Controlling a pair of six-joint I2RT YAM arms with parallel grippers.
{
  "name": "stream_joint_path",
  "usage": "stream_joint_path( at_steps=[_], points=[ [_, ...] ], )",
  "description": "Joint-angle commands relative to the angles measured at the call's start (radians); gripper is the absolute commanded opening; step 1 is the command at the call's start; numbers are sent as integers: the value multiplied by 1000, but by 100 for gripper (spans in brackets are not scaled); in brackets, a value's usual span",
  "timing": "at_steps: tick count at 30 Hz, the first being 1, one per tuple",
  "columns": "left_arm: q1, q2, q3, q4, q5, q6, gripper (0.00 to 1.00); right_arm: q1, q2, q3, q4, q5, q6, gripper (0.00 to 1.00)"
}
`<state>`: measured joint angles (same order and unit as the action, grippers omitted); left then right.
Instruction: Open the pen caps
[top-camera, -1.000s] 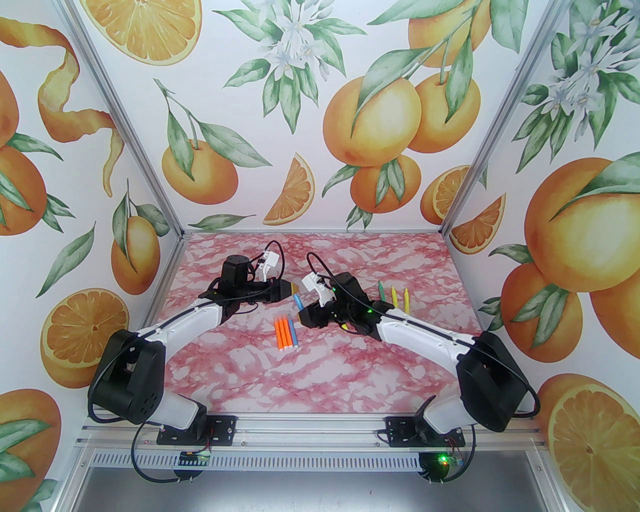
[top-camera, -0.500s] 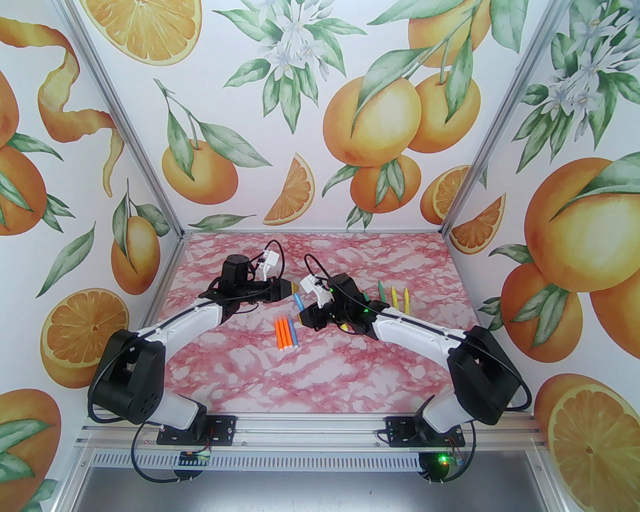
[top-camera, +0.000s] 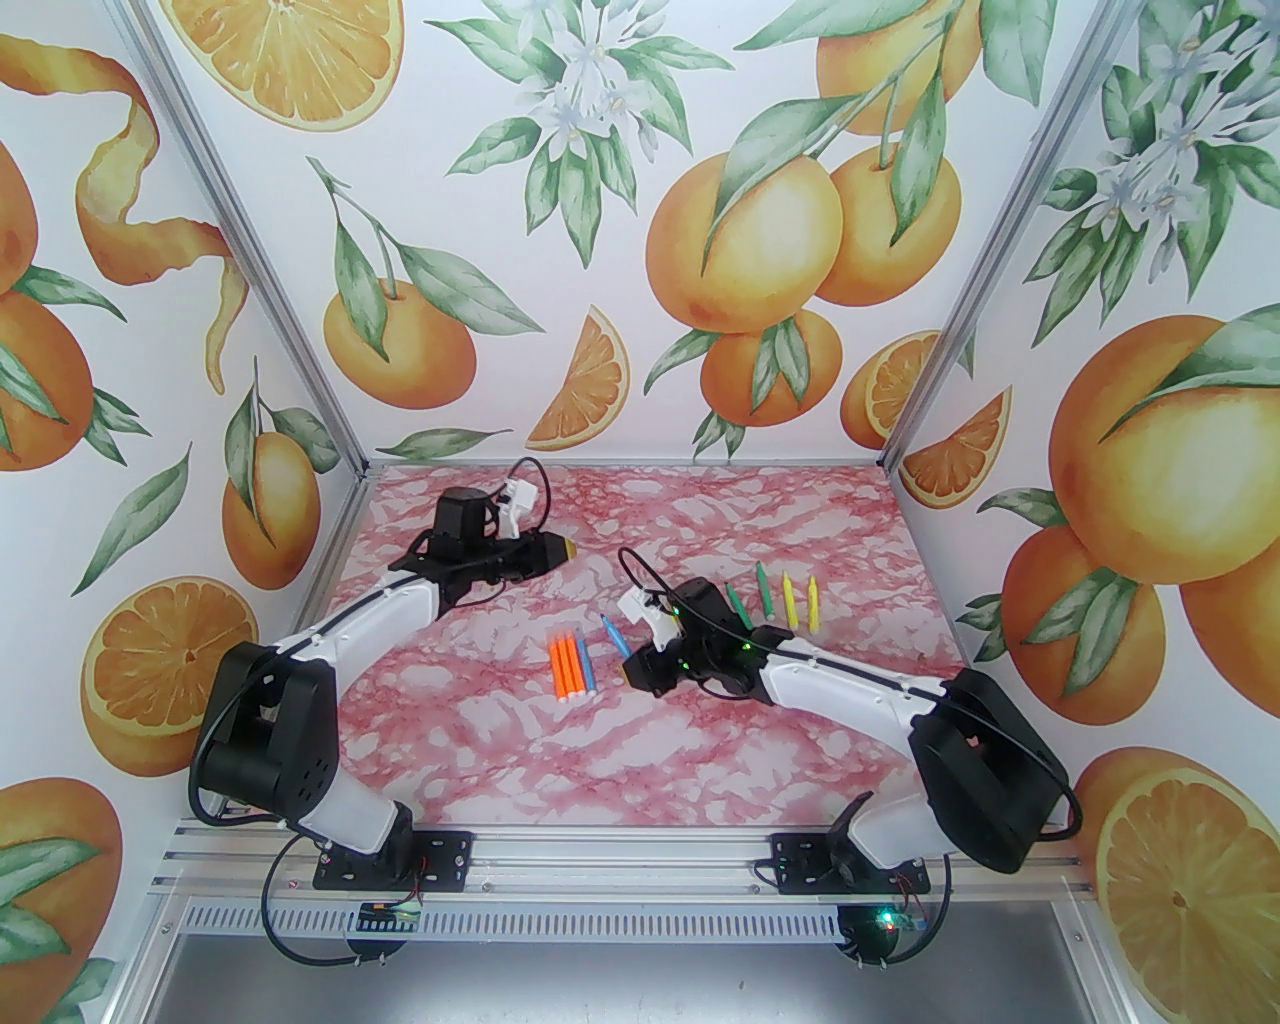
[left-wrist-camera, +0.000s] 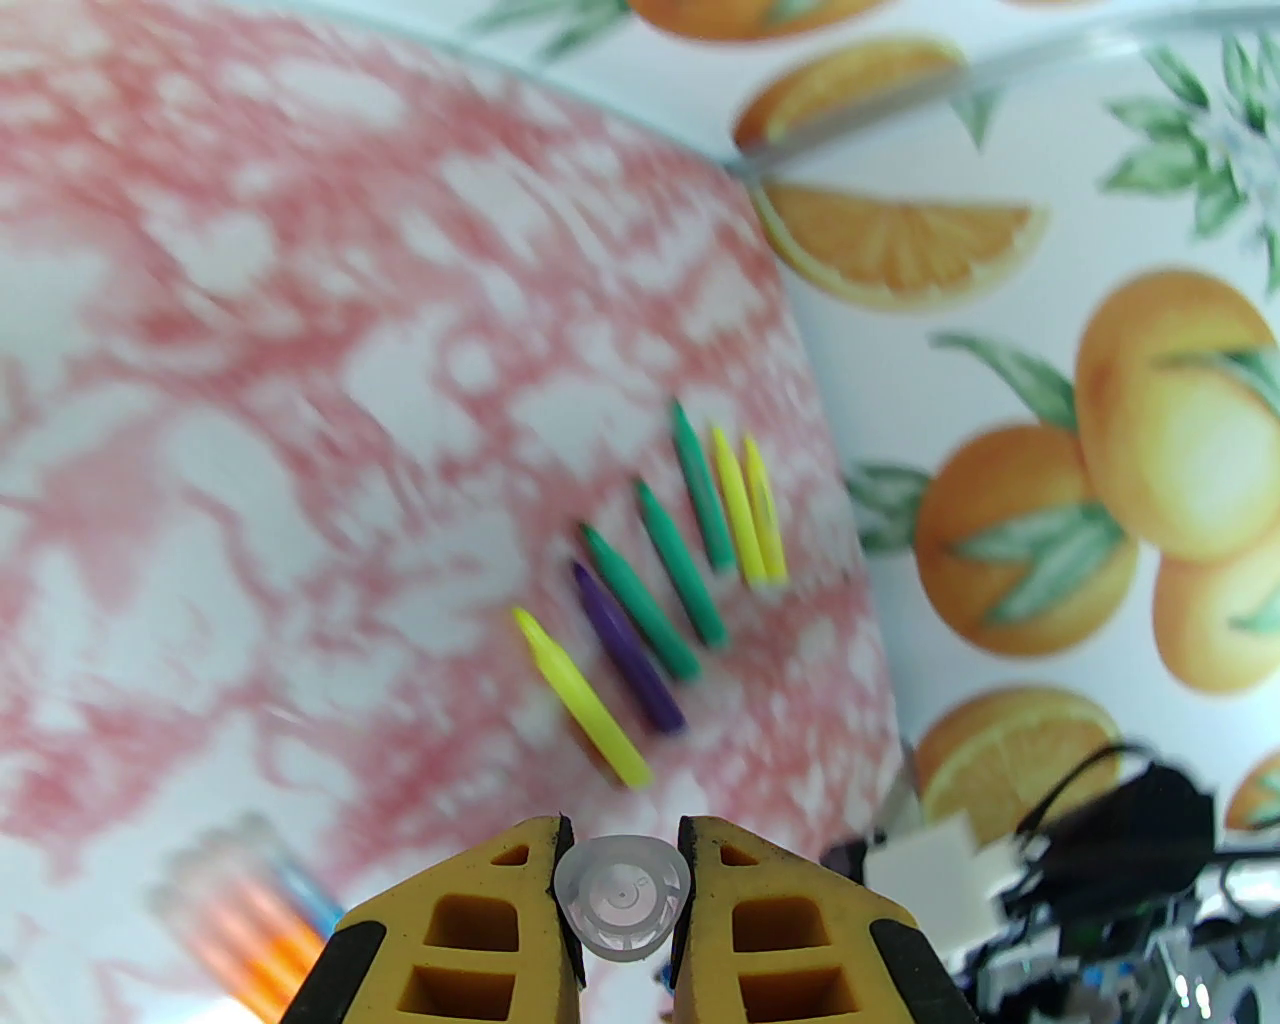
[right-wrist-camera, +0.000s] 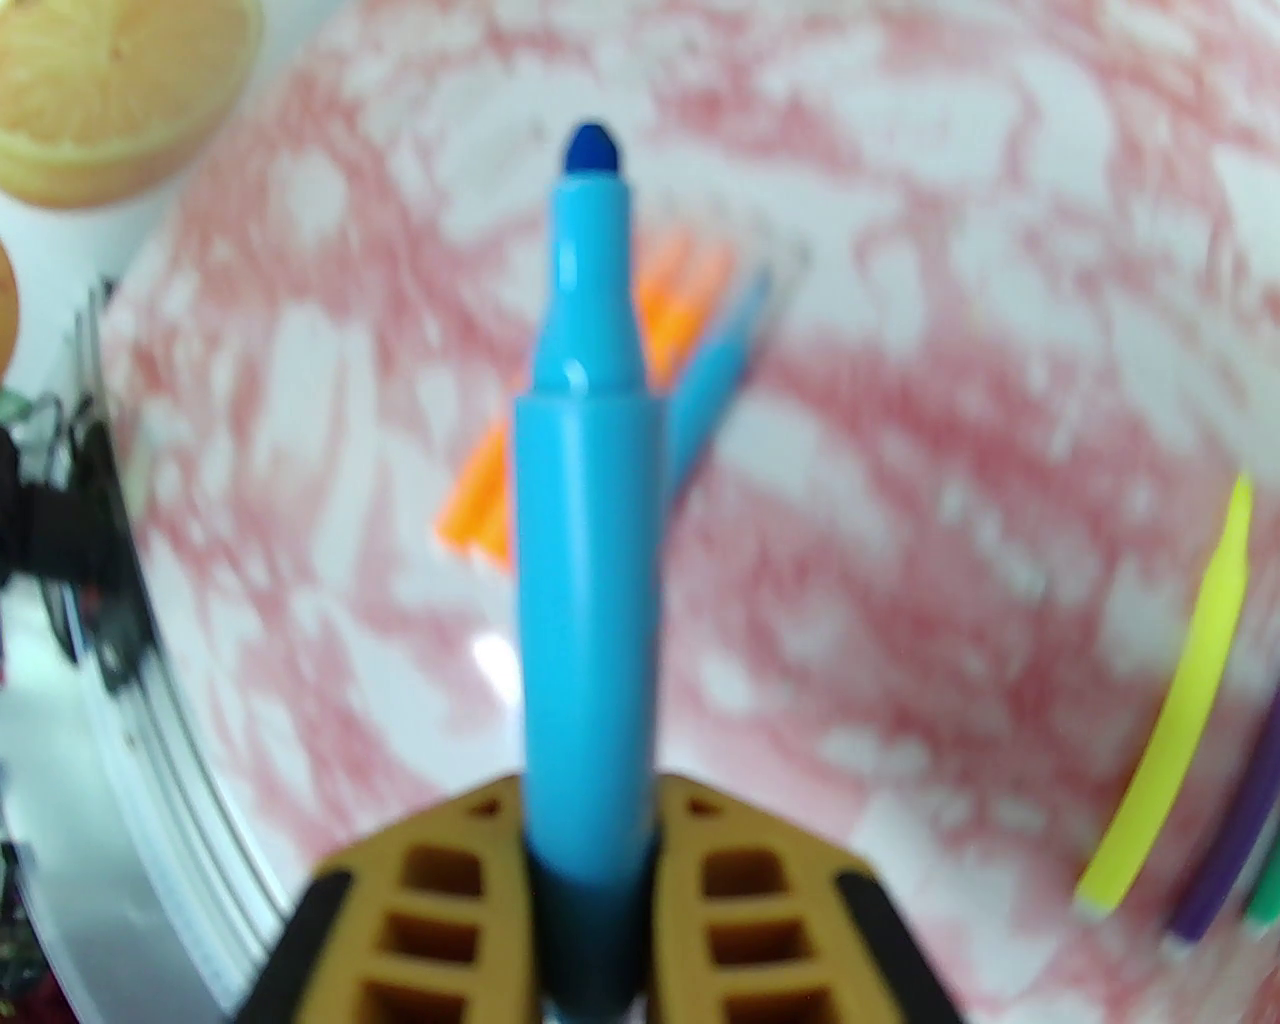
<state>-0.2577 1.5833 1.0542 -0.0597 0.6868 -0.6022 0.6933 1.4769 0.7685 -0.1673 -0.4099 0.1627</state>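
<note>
Next, my right gripper turns and brings the blue pen (top-camera: 612, 633) down onto the tabletop beside the yellow pen at the row's near end, then releases it, its nib bare.
My left gripper (top-camera: 568, 548) hangs just left of the table's middle. In the left wrist view the left gripper (left-wrist-camera: 622, 880) is shut on a small translucent pen cap (left-wrist-camera: 622, 900), seen end-on. My right gripper (top-camera: 628, 668) sits at the table's middle, shut on the lower barrel of a light blue pen (top-camera: 612, 633). The right wrist view has that blue pen (right-wrist-camera: 588, 520) pointing away from the right gripper (right-wrist-camera: 590, 850), its dark blue nib (right-wrist-camera: 592, 150) bare. The cap and the pen are well apart.
Three orange pens (top-camera: 565, 668) and a blue one (top-camera: 588, 670) lie side by side just left of my right gripper. A row of green, yellow and purple pens (left-wrist-camera: 680, 565) lies at the right, behind my right arm. The back wall stands close behind my left gripper.
The left gripper has pulled a little to the back and left with the cap. The right gripper has drawn the blue pen toward the near side, so the two have separated. The right jaws stayed shut on the pen.
</note>
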Motion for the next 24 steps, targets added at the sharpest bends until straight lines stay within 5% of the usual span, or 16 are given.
stream_joint_path(
  at_steps=[1,4,9,12,24],
  points=[
    [-5,21,46,-3,-11,6,0,1,-35,-12,-8,35,-31,0],
    [-7,25,84,-130,-69,94,0,0,-28,1,-6,90,-8,0],
    [-18,32,155,-472,-413,311,0,-3,21,65,-92,256,21,0],
    [-18,40,151,-555,-518,364,0,-7,62,84,-113,317,34,0],
    [-18,92,132,-689,-666,432,0,-10,226,211,-218,482,79,0]
  ],
)
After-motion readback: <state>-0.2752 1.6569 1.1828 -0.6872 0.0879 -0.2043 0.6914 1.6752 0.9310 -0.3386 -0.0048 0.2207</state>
